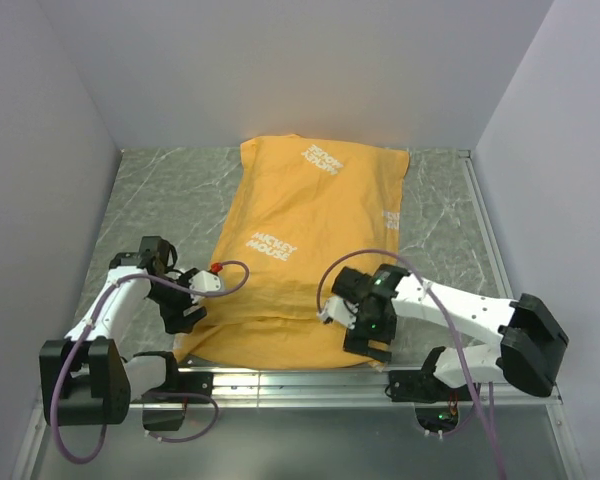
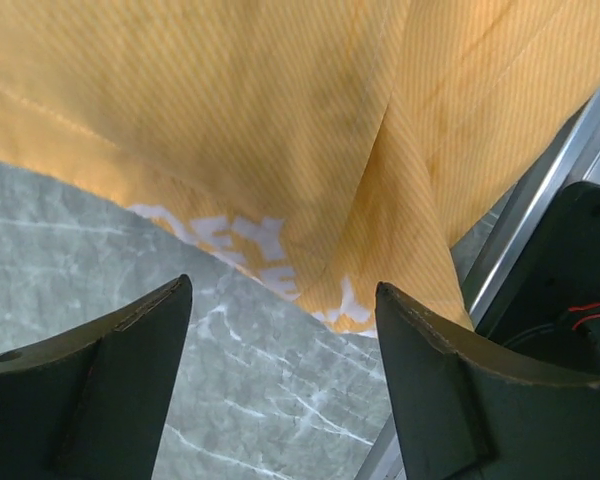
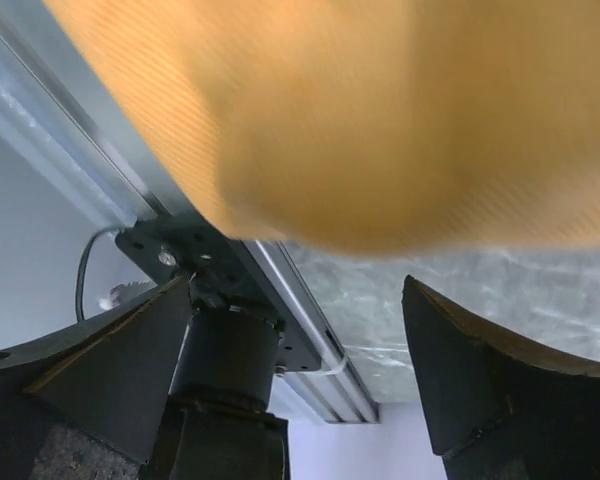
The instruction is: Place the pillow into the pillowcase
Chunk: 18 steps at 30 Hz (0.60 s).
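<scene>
Next, my right gripper needs to move back onto the pillowcase's near hem and close.
The orange pillowcase lies plump along the middle of the grey marble table, white "MICKEY MOUSE" lettering facing up. The pillow is hidden from every view. My left gripper sits at the case's near left corner. In the left wrist view this gripper is open over bare table, and the pillowcase hem lies just beyond its fingertips. My right gripper sits at the case's near edge, right of centre. Seen from the right wrist, it is open and empty, with the blurred pillowcase just ahead.
An aluminium rail runs along the near table edge, right under the pillowcase's near hem. White walls enclose the left, back and right. An arm base stands below the right fingers. The rail and a black arm base lie right of the left fingers.
</scene>
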### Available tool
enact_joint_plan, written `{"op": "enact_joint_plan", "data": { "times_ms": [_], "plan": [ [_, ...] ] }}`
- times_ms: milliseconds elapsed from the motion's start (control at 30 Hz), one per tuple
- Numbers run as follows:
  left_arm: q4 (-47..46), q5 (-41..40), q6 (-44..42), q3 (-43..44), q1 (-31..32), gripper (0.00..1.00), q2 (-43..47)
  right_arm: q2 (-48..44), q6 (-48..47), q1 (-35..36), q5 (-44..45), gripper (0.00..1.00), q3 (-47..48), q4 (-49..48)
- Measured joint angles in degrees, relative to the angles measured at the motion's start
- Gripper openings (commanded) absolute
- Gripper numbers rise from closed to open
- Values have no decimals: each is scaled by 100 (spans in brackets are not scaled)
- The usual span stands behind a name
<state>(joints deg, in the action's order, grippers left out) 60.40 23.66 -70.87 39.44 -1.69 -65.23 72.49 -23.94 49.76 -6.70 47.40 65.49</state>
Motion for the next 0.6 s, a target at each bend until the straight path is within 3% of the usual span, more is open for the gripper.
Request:
{"op": "enact_joint_plan", "data": {
  "times_ms": [133,333,433,567,600],
  "plan": [
    [-20,68,-125,2,55,81,-208,280,361,1073,310,94,-72,-190],
    [-35,28,-413,0,629,82,-260,730,640,1777,717,94,-105,-313],
    [-74,17,-501,-11,909,81,-293,1088,699,2109,841,89,-103,-378],
    [-267,-81,-516,-149,1113,71,-468,1390,713,2197,909,76,-81,-459],
    [-326,-116,-516,-184,1139,61,-551,1443,713,2197,918,72,-79,-481]
  ]
}}
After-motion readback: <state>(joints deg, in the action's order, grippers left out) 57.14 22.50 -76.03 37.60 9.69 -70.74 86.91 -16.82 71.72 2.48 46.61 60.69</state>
